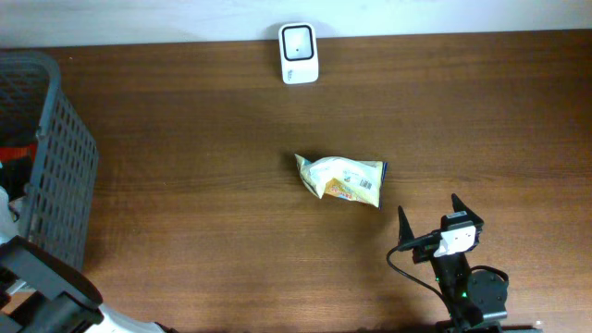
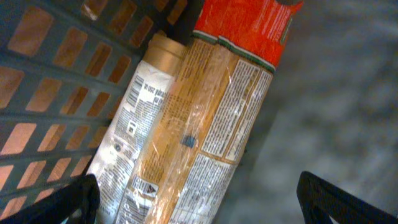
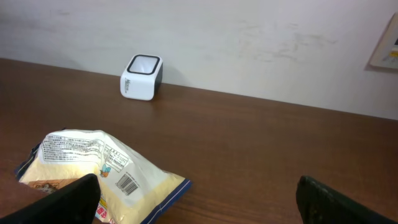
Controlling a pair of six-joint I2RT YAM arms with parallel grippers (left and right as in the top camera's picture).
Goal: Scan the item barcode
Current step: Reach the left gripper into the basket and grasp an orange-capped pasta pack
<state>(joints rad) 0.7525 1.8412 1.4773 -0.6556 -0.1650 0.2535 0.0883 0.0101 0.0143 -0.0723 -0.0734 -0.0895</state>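
Observation:
The left gripper will next go down into the basket onto the middle of the long red-topped pack [image 2: 191, 135] and close across it, since that part of the pack lies uncovered below the fingers.
The item, a yellow-and-white snack bag [image 1: 340, 178] with a blue edge, lies flat in the middle of the table. In the right wrist view the bag [image 3: 93, 165] shows its barcode [image 3: 126, 183] facing up. A white scanner [image 1: 298, 53] stands at the far edge by the wall, and the right wrist view has the scanner [image 3: 142, 77] beyond the bag. My right gripper [image 1: 428, 205] sits open to the right of and nearer than the bag, not touching it. My left gripper [image 2: 198, 202] hangs open over packages in the basket, holding nothing.
A dark grey mesh basket [image 1: 55, 157] stands at the table's left end. Inside the basket wall [image 2: 56, 74] lie a long pack with a red top [image 2: 245, 28] and a white-and-tan pack [image 2: 134, 124]. The left arm reaches [image 1: 46, 287] across the near left corner.

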